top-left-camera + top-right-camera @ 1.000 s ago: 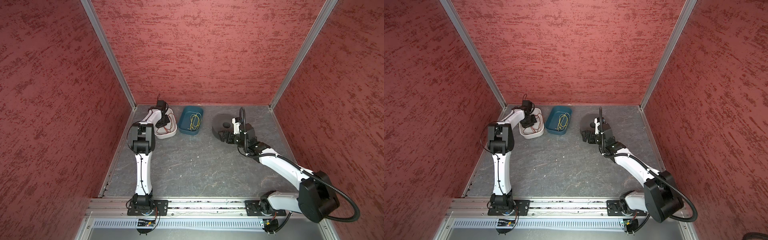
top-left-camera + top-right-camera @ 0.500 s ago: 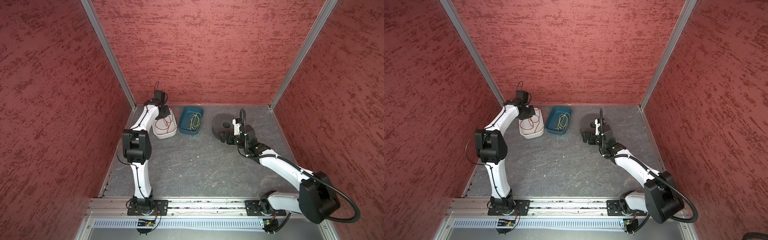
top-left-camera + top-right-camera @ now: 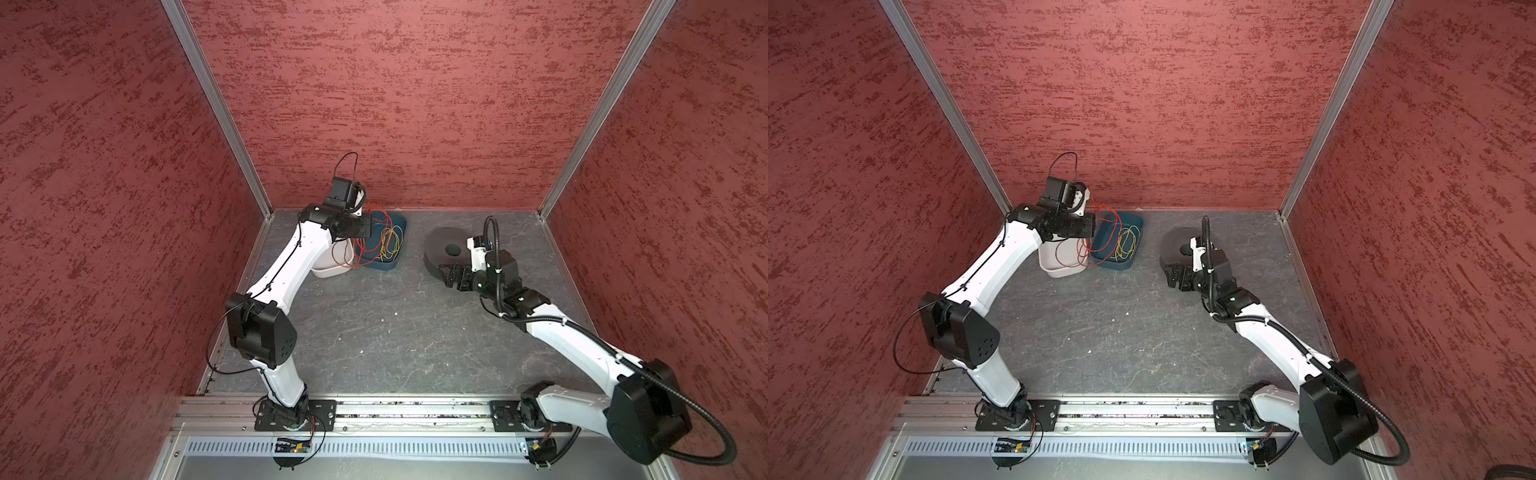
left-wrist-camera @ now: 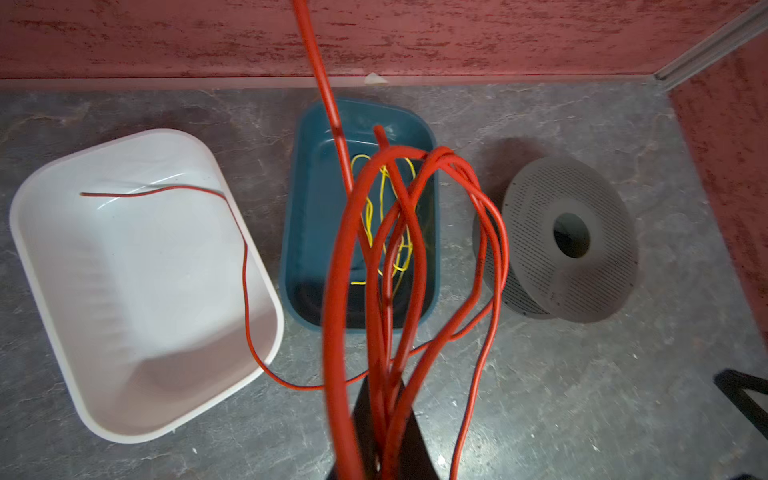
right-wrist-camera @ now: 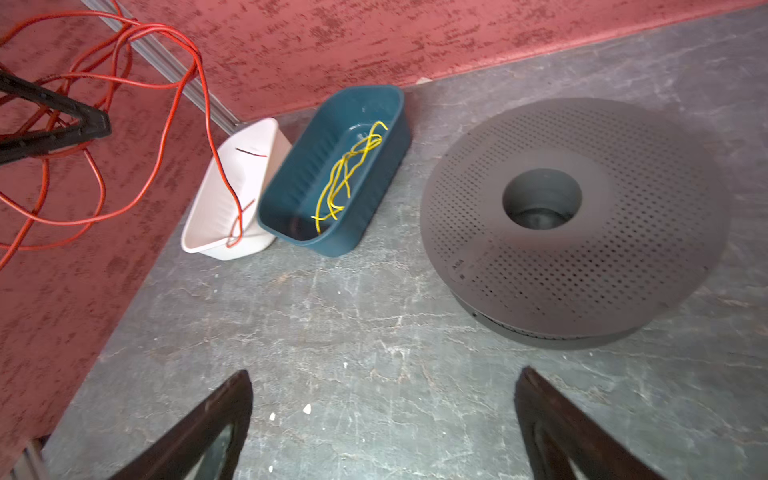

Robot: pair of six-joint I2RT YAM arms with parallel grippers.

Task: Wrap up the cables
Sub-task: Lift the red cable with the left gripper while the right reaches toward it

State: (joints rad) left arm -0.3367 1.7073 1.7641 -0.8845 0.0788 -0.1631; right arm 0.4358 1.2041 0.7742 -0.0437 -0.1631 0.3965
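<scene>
The piece of cable (image 5: 219, 165) hangs clear of the loops of cable, across toward the left gripper. I should swing my right gripper over to it next and tilt its fingers up.
The cables (image 4: 336, 291) are thin red wires hanging in several loops from my left gripper (image 4: 384, 395), which is shut on them. In both top views that gripper (image 3: 365, 205) (image 3: 1090, 203) is raised above the gap between the white tray (image 3: 328, 272) and the blue tray (image 3: 382, 266). The red cables (image 3: 363, 241) (image 3: 1084, 249) dangle below it, and one end still trails inside the white tray (image 4: 145, 291). My right gripper (image 5: 384, 415) (image 3: 451, 276) is open and empty, low over the floor just in front of the grey perforated spool (image 5: 623, 249) (image 3: 444, 245).
Yellow-green wires (image 5: 345, 174) (image 3: 390, 243) lie in the blue tray (image 4: 316, 208) (image 5: 299, 183). The white tray (image 5: 216, 208) stands against the back left corner. The spool (image 4: 602, 282) has a round centre hole. Red walls close in three sides.
My left arm has lifted out of the white tray and swung toward the blue tray, pulling the red cables up with it. The right arm has barely moved.
</scene>
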